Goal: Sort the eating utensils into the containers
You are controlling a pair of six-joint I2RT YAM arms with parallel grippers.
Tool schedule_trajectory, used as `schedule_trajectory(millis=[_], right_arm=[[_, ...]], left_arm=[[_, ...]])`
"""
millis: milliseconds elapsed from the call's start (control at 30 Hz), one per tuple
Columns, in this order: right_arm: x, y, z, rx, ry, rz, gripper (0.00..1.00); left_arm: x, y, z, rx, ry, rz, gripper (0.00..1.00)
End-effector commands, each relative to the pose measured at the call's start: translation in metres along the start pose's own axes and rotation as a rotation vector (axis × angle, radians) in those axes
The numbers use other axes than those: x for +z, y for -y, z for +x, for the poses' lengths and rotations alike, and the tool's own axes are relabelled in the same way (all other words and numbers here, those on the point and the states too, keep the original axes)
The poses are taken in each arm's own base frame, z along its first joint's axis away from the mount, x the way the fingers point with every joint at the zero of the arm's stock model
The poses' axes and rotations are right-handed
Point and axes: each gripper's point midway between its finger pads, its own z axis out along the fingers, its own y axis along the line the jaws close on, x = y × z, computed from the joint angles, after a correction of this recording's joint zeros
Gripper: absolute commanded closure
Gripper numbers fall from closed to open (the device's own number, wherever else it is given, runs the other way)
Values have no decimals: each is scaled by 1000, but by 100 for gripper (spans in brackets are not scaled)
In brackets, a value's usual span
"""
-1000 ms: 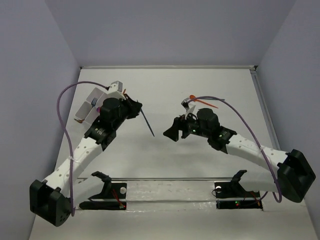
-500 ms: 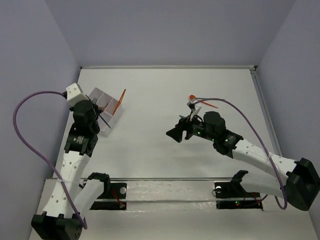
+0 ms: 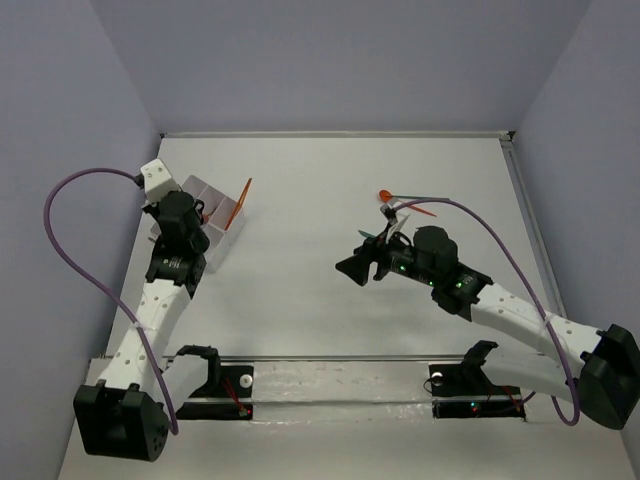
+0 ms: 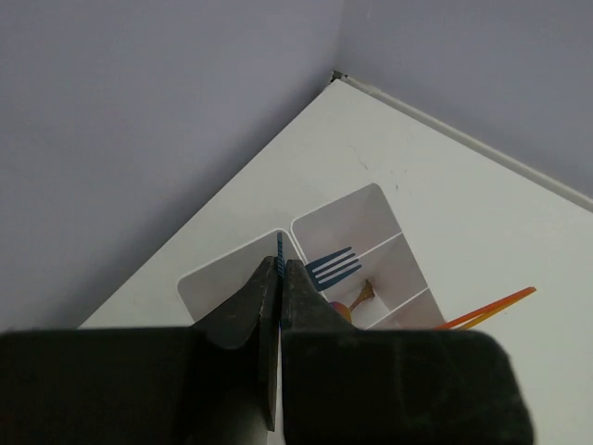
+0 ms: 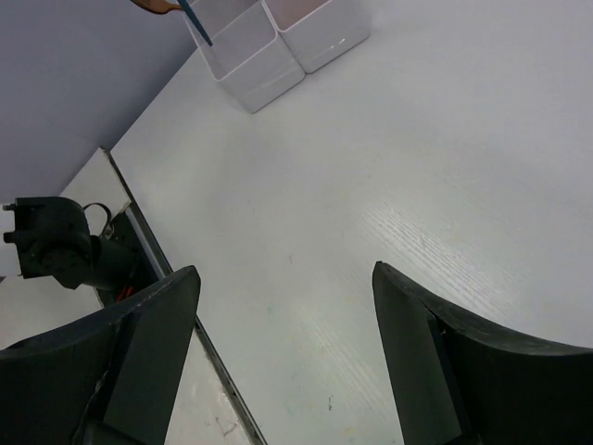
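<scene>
The left gripper needs to go down over the tray (image 3: 224, 222) and then move toward the orange sticks (image 4: 491, 306).
The white divided tray (image 3: 224, 222) stands at the far left. My left gripper (image 3: 193, 240) hangs over it, shut on a thin blue utensil (image 4: 279, 248) whose tip points at the wall between two compartments (image 4: 295, 248). A blue fork (image 4: 332, 266) and a copper spoon (image 4: 359, 295) lie in the tray. Orange sticks (image 4: 491, 306) lean out over its rim and also show in the top view (image 3: 240, 200). An orange-red spoon (image 3: 385, 195) lies on the table behind my right gripper (image 3: 360, 268), which is open and empty above bare table.
The tray (image 5: 278, 51) and the held blue utensil (image 5: 196, 23) show at the top of the right wrist view. A raised rail (image 3: 330, 357) with the arm bases runs along the near edge. Walls close the table on three sides.
My left arm has swung from the table's middle to the left, carrying the blue utensil over the tray. My right arm has shifted slightly to the right.
</scene>
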Motion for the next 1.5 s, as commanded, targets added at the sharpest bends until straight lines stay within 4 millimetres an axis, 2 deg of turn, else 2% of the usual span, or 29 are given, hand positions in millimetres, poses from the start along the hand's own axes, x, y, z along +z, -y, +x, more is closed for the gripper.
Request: schedule_trajectory(millis=[0, 333, 500, 533, 633, 667, 833, 867, 1000, 1133, 1200, 1233, 1267, 1333, 1367, 1400, 1433, 1467], right_arm=[[-1, -8, -13, -26, 60, -27, 19], [2, -5, -11, -22, 51, -22, 20], [3, -1, -10, -25, 51, 1, 20], [3, 1, -10, -25, 51, 13, 20], [3, 5, -10, -30, 50, 34, 20], [3, 7, -10, -29, 52, 46, 20], [7, 18, -4, -27, 23, 97, 21], [8, 23, -5, -30, 25, 121, 22], [10, 34, -1, -37, 7, 172, 28], [11, 48, 2, -42, -2, 242, 35], [11, 61, 5, -44, -11, 294, 41], [9, 74, 4, -40, -7, 342, 42], [7, 88, 4, -38, -8, 389, 42], [6, 109, 12, -27, -46, 461, 43], [2, 126, 11, -12, -49, 504, 43], [0, 135, 15, 6, -69, 519, 44], [-1, 142, 17, 24, -83, 524, 43], [-5, 157, 20, 58, -96, 549, 43]], left_arm=[[12, 1, -19, -47, 99, -38, 94], [30, 16, 23, 5, 15, -13, 94], [33, 15, 34, 17, -16, -26, 93], [33, 16, 35, 12, -18, -25, 90], [33, 16, 40, 5, -34, -28, 73], [34, 15, 41, 8, -39, -38, 63], [31, 21, 39, 8, -46, -26, 41], [28, 24, 34, -3, -34, -14, 35], [16, 32, 16, -33, 1, 26, 26], [-2, 44, -9, -104, 31, 113, 24], [-17, 54, -28, -175, 51, 200, 24], [-22, 57, -30, -183, 39, 232, 24], [-34, 66, -44, -231, 44, 309, 24], [-52, 76, -48, -249, 16, 410, 24], [-65, 90, -48, -252, -12, 512, 24], [-73, 95, -48, -261, -32, 561, 24], [-81, 99, -40, -247, -72, 608, 23], [-97, 111, -35, -237, -113, 712, 23]])
